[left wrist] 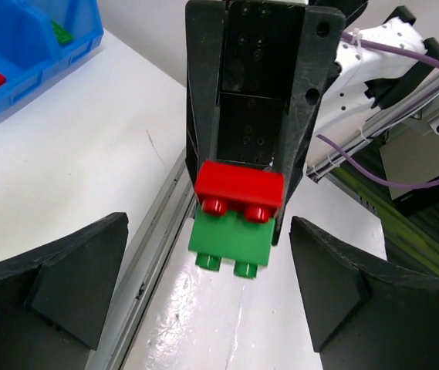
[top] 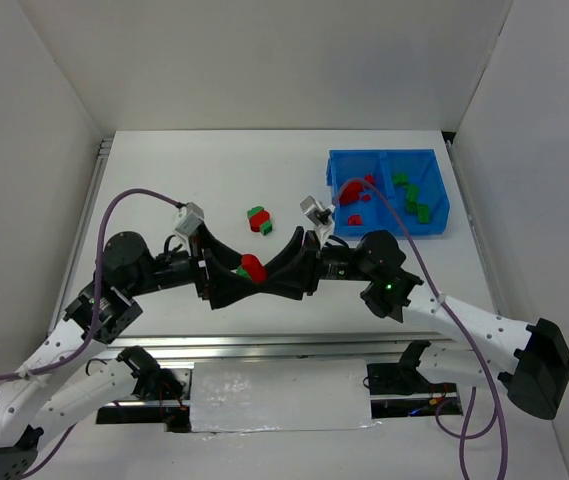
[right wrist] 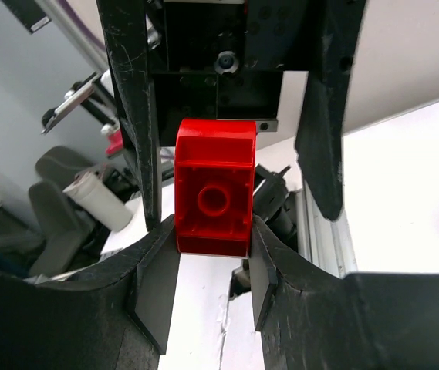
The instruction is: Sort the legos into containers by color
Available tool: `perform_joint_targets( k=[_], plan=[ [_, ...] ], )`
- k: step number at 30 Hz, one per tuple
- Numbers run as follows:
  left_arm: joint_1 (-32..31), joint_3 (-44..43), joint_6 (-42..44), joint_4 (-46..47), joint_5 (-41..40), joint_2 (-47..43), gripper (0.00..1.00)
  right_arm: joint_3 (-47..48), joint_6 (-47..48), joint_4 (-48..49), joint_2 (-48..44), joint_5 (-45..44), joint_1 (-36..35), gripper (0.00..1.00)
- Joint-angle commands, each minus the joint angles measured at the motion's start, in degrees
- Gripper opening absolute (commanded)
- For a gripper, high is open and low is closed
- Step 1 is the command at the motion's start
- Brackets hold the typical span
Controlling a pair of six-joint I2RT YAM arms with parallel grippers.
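Next, my right gripper swings outward and to the right in the top view, over the blue bin's nearer section [top: 359,194], and releases the red lego, because red legos lie there.
My right gripper [top: 267,274] [right wrist: 211,231] is shut on a red lego [right wrist: 213,196], held above the table's middle front. A green lego [left wrist: 231,239] is stuck to that red lego [left wrist: 238,185], stud sides facing the left wrist camera. My left gripper [top: 236,278] [left wrist: 207,227] faces it with its fingers [left wrist: 57,277] wide apart on either side of the pair, not touching. The blue bin [top: 336,165] stands at the back right, with red legos [top: 354,195] in its left compartment and green legos [top: 411,198] in its right compartment. The bin also shows in the left wrist view [left wrist: 30,73].
A small cluster of red and green legos [top: 258,220] lies on the table behind the grippers. A metal rail [top: 264,345] runs along the table's front edge. White walls close in the left, back and right. Purple cables [top: 139,195] loop over both arms.
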State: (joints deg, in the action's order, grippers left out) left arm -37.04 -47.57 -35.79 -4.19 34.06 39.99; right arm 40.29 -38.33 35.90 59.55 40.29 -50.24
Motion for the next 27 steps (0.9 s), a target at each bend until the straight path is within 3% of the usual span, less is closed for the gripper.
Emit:
perform_joint_targets(
  k=[1,8,13,15,19,20,22,25,27],
  plan=[
    [-0.14,-1.04,1.34,2.24,-1.20,-2.71,0.98,-0.48,0.88,3.12,-3.03,-2.78,0.05,0.00],
    [-0.05,0.29,1.25,5.77,1.71,-3.34,0.70,1.98,1.06,1.02,-2.60,-0.75,0.14,0.00],
    [-0.05,0.64,1.25,6.56,1.97,-3.95,0.59,1.72,-0.25,3.11,-1.28,0.66,0.05,0.00],
    [-0.05,0.64,1.25,6.82,2.50,-3.69,0.50,1.54,-0.70,3.91,-1.28,0.49,0.05,0.00],
    [-0.05,0.90,1.42,6.21,3.29,-2.72,0.44,2.51,-0.52,3.65,-1.36,-0.04,0.14,0.00],
    [-0.05,0.90,1.43,6.21,3.64,-2.55,0.32,3.03,-0.52,3.13,-1.28,-0.13,0.05,0.00],
    [-0.05,1.08,1.51,5.86,3.55,-2.20,0.24,3.74,-0.43,2.69,-1.10,-0.04,0.05,0.00],
    [-0.14,0.29,2.48,4.36,0.76,-2.28,0.00,3.30,0.70,1.29,-1.27,-0.13,0.40,0.00],
    [-0.05,-0.59,3.00,0.34,-1.88,-2.72,0.00,2.25,1.85,-0.03,-2.15,-0.56,1.80,0.00]
  ],
)
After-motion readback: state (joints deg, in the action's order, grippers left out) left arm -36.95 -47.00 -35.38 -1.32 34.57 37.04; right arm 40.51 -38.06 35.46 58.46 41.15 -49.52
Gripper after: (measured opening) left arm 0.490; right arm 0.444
